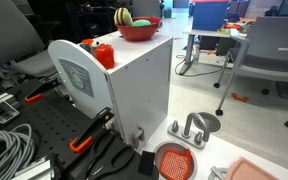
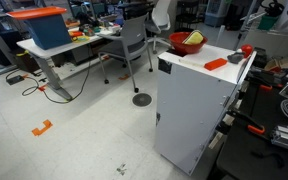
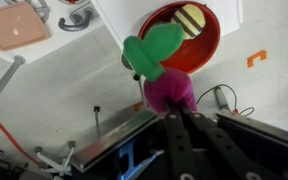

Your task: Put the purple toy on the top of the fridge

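The red bowl point(image 1: 138, 33) point(image 3: 212, 45) fills its end of the fridge top, so my gripper should next move past it toward the red toy vegetable and then lower the purple toy.
In the wrist view my gripper point(image 3: 172, 108) is shut on the purple toy point(image 3: 169, 90), whose green stem point(image 3: 149, 50) points away from me. I hold it in the air above the edge of the fridge's flat white top point(image 3: 119, 25), just beside the red bowl point(image 3: 212, 45). The fridge is the tall white box in both exterior views point(image 1: 134, 90) point(image 2: 194, 110). Neither exterior view shows the gripper or the purple toy.
The red bowl point(image 1: 137, 31) point(image 2: 187, 42) on the fridge top holds a yellow-and-dark striped toy point(image 3: 191, 17). A red toy vegetable point(image 1: 104, 53) point(image 2: 215, 63) lies on the top too. A round-topped white panel with a grey design is on one side of the fridge. A pink tray point(image 3: 16, 25) lies below.
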Tool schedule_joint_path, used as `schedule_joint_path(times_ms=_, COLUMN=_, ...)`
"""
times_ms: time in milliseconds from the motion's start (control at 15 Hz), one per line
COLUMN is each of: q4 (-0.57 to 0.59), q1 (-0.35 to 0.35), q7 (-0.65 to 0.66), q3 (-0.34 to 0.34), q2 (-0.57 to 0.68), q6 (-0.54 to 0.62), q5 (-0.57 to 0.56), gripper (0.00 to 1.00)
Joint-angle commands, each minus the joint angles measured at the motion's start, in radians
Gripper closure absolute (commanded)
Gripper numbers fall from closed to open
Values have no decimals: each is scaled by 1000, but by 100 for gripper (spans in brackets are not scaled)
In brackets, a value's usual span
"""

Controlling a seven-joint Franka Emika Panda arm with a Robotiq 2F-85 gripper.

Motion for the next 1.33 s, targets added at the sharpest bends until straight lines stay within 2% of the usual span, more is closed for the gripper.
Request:
schedule_joint_path(times_ms=0, q4=-3, q1=43, q7=-196, q3=-38, q2=-4, q6=-9, q5=223, gripper=99)
schedule_joint_path(times_ms=67, q4=3, q1=50, q7=-233, q3=-48, q2=-4, q6=-32, q5=290, gripper=99)
schedule_joint_path(times_ms=200, q4=11, q1=42, q7=-262, q3=-50, q2=-2, q6=-65, q5=355, gripper=99)
schedule_joint_path(times_ms=400, q4=22, q1=12, q7=-238, q3=-42, q2=7, q6=-129, q5=347, gripper=99)
schedule_joint_path(times_ms=667, q4=71, q1=-15, q7=-226, q3=-45, q2=55, q6=-326, q5=318, gripper=99)
schedule_joint_path(times_ms=1000, q4=144, q1=-51, q7=-254, q3=-40, q2=145, q6=-500, q5=215, gripper=99)
schedule_joint_path(times_ms=1267, q4=195, q1=-58, q7=-341, q3=-40, q2=208, q6=-522, q5=74, gripper=99)
